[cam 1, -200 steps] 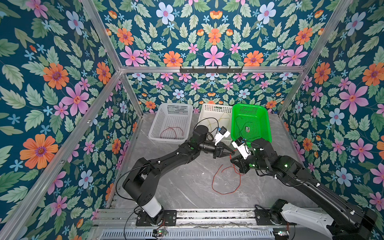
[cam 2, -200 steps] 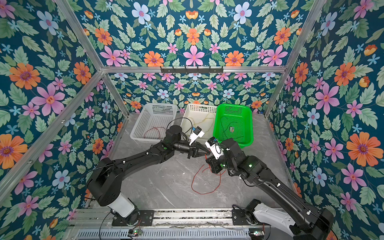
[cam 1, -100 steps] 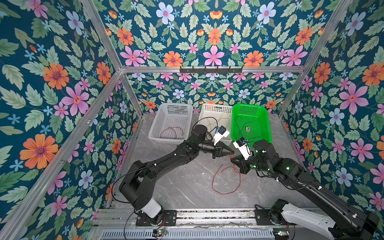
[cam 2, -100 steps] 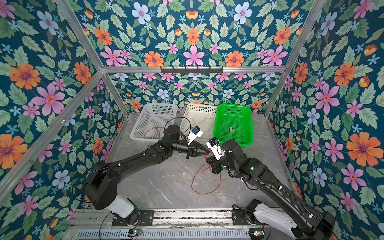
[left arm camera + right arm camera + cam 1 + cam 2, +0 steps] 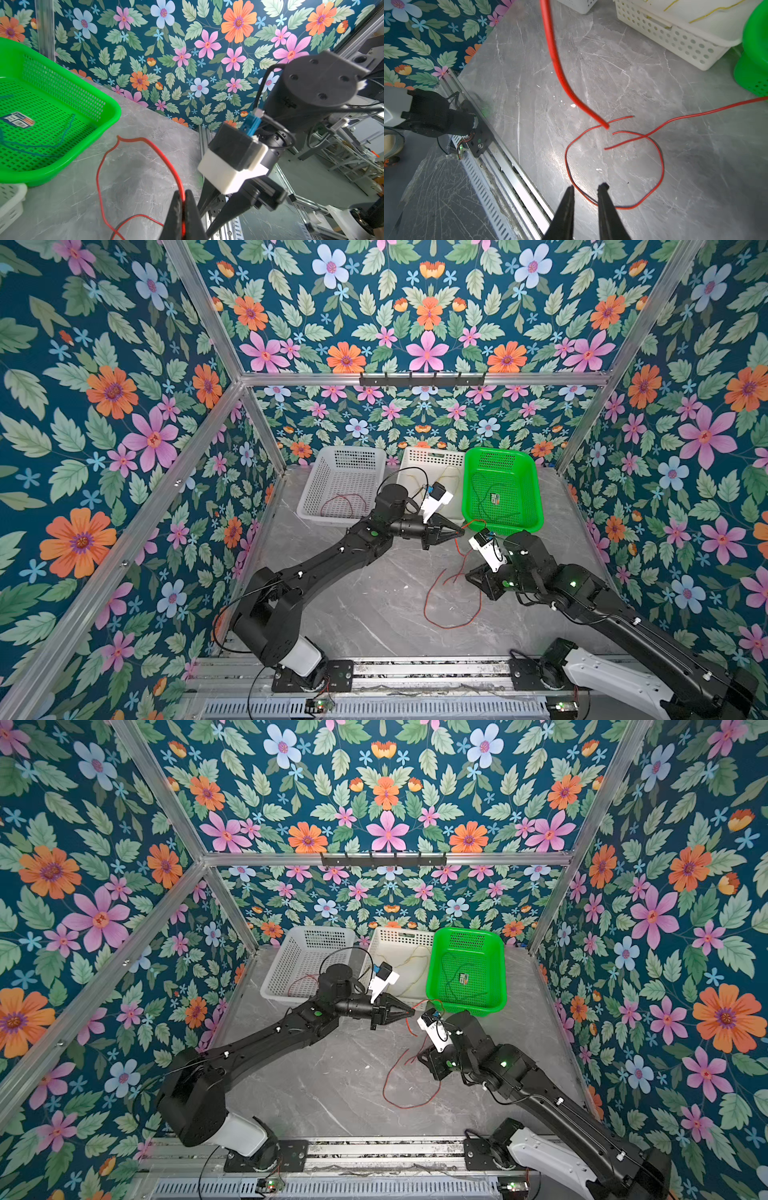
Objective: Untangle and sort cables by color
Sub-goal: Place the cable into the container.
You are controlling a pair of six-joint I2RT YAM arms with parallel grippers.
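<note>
The white basket with matching red cable (image 5: 342,489) lies outward of my left gripper. It will swing outward past the middle basket and release its cable over there.
My left gripper (image 5: 458,531) (image 5: 182,197) is shut on a thin red cable (image 5: 164,158), held above the grey tabletop in front of the green basket (image 5: 536,506). From the grip the cable hangs down in front of my right wrist camera (image 5: 556,62). More red cable lies in a loop (image 5: 451,624) (image 5: 661,166) on the table. My right gripper (image 5: 585,187) hangs open just above that loop, with nothing between its fingers, and stands right of the left gripper in both top views (image 5: 473,574).
Three baskets stand at the back. The left white basket (image 5: 316,489) holds a red cable (image 5: 345,504), the middle white basket (image 5: 432,456) a yellow one (image 5: 712,10), and the green basket a blue one (image 5: 62,133). An aluminium rail (image 5: 415,668) runs along the front edge.
My right gripper has opened, let go of the red cable and drawn back a little towards the front. The left gripper keeps its hold and has moved a little towards the back.
</note>
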